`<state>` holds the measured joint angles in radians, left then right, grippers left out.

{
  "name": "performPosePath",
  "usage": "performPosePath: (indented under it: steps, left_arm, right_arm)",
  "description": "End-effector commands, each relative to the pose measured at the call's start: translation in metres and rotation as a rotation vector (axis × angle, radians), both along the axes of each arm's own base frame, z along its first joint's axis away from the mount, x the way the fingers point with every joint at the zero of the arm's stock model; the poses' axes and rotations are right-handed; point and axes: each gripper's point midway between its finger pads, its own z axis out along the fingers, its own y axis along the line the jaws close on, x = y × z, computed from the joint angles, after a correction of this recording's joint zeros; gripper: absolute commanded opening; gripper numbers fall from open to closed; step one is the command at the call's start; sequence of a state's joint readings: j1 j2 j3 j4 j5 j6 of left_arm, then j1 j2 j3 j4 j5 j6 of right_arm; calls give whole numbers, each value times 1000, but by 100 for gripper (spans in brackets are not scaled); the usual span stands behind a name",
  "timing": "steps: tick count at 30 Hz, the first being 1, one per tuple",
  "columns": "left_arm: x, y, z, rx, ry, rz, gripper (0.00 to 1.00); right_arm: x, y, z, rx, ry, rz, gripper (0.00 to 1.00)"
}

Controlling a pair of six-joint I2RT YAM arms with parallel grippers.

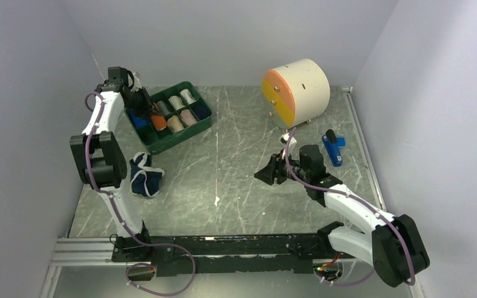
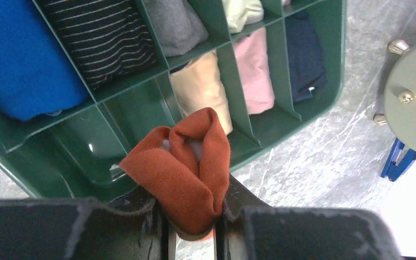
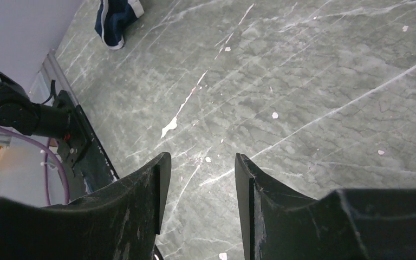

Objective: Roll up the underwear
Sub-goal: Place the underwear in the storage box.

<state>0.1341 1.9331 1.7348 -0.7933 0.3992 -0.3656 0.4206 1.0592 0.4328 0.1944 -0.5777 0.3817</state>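
Observation:
The front section of the tray beside the cream roll (image 1: 163, 131) (image 2: 142, 118) is empty, so my left gripper will next lower the rolled orange-rust underwear between the section's dividers.
My left gripper (image 2: 190, 216) is shut on the rolled orange-rust underwear (image 2: 187, 170) and holds it above an empty front compartment of the green divided tray (image 2: 330, 81). In the top view the left gripper (image 1: 151, 115) is over the tray (image 1: 180, 139) with the orange underwear (image 1: 158, 122) at its tip. The navy blue underwear with white trim (image 1: 145, 175) lies crumpled on the table near the left arm; it also shows in the right wrist view (image 3: 115, 17). My right gripper (image 3: 199, 179) is open and empty above bare table, also seen in the top view (image 1: 267, 172).
The tray holds several cloth rolls: blue (image 2: 19, 59), striped (image 2: 105, 38), grey (image 2: 176, 24), cream (image 2: 200, 89), pink (image 2: 254, 70), navy (image 2: 306, 57). A cream drum with an orange-yellow face (image 1: 295, 92) stands at the back. A blue clamp (image 1: 333, 148) lies at the right.

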Motion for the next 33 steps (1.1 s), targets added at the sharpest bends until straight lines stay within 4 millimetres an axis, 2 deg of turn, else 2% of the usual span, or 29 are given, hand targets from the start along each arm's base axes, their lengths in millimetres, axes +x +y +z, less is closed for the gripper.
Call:
performPosePath:
  steps: [1,4,9,14,19,22,27,33]
  left_arm:
    - [-2,-3,-16,-19,68,-60,5]
    - [1,4,-31,-3,116,-39,5]
    - [4,3,-55,-19,174,-40,5]
    - [-5,14,-78,39,290,-29,5]
    - [-11,12,-91,62,351,-32,6]
    - [-13,10,-100,114,395,-31,11]
    - [-11,10,-108,136,411,13,25]
    - [-3,8,-92,117,367,49,40]
  right_arm:
    - [7,8,27,29,-64,34,51]
    - [9,8,29,20,-65,39,51]
    - [8,8,28,13,-59,44,51]
    - [9,7,25,0,-53,42,51]
    - [12,9,22,4,-39,41,51]
    - [14,10,22,0,-36,43,51]
    - [15,8,21,-24,-45,46,51]
    - [14,6,20,-40,-52,46,51]
